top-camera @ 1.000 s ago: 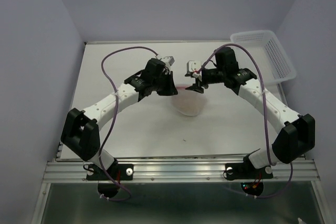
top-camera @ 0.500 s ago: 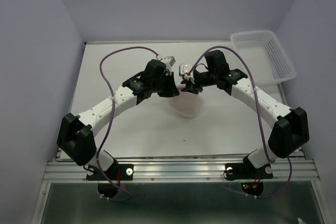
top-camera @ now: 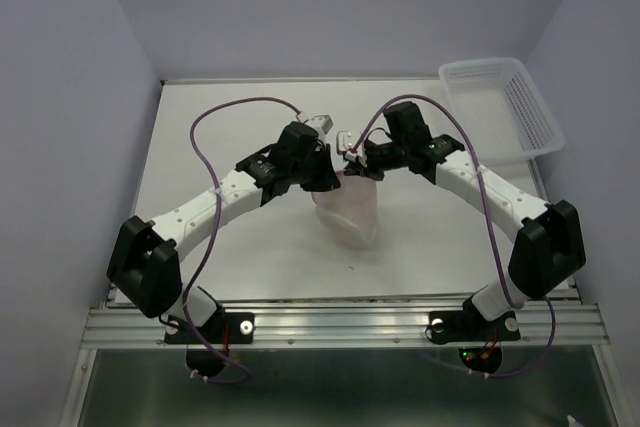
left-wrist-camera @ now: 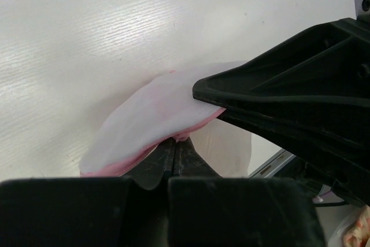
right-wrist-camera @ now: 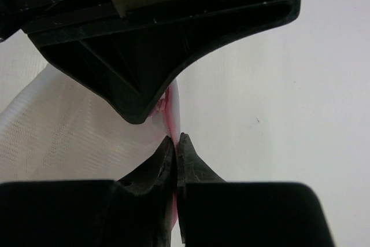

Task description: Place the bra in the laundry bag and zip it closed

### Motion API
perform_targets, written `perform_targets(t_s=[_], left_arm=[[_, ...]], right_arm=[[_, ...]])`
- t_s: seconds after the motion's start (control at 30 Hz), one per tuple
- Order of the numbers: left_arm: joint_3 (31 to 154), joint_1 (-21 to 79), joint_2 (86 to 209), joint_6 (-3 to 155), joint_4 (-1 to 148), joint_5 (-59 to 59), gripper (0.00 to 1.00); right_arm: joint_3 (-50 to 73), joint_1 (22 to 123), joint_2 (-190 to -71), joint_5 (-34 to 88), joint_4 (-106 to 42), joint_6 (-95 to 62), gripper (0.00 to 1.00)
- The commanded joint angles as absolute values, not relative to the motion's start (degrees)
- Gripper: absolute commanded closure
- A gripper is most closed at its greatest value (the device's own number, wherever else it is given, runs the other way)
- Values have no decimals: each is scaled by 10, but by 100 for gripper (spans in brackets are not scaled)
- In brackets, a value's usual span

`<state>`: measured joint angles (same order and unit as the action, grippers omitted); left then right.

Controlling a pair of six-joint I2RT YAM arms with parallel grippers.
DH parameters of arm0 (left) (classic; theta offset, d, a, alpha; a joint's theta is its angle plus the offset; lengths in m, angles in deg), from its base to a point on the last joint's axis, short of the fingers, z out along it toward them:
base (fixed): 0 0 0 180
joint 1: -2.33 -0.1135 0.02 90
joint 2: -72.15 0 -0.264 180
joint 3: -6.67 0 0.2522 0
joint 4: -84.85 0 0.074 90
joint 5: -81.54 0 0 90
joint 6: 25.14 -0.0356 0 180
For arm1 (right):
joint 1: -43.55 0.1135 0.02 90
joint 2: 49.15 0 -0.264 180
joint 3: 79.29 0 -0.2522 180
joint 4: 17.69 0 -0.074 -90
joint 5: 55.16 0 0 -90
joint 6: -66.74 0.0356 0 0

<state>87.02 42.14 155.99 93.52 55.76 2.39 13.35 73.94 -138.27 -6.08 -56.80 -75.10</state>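
Note:
The right gripper holds the same edge close by, so my left gripper should next pull away to the left with its fingers still shut, and the pink rim [top-camera: 340, 176] [left-wrist-camera: 178, 140] will slip out from between them.
The laundry bag [top-camera: 350, 209], a white translucent mesh pouch with a pink zipper band [left-wrist-camera: 115, 166], hangs over the middle of the table, held at its top rim by both grippers. My left gripper [top-camera: 325, 172] is shut on the pink rim [left-wrist-camera: 178, 140]. My right gripper [top-camera: 352, 165] faces it, almost touching, and is shut on the same pink edge [right-wrist-camera: 175, 138]. In the right wrist view the mesh [right-wrist-camera: 69, 137] spreads left of the jaws, with the left gripper's fingers [right-wrist-camera: 144, 56] just above. The bra is hidden from every view.
A rigid white slotted plastic basket [top-camera: 500, 102] stands at the table's back right corner. Purple cables loop above both arms. The table's near edge is a metal rail [top-camera: 340, 325] where the arm bases are bolted.
My right gripper has moved left to the bag's rim and shut on it. The bag now hangs longer and a little nearer. The left gripper has stayed shut.

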Motion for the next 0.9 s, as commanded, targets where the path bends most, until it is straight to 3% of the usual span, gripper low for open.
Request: perform_targets(t_s=[0.0, 0.43, 0.87], left_arm=[[832, 414, 1563, 947, 519, -30, 100], [677, 295, 1507, 979, 569, 3, 100], [678, 259, 1465, 958, 532, 10, 100]], right_arm=[[141, 732, -1333, -37, -554, -807, 99], [137, 664, -1323, -73, -557, -834, 99], [139, 652, -1325, -45, -532, -844, 99]])
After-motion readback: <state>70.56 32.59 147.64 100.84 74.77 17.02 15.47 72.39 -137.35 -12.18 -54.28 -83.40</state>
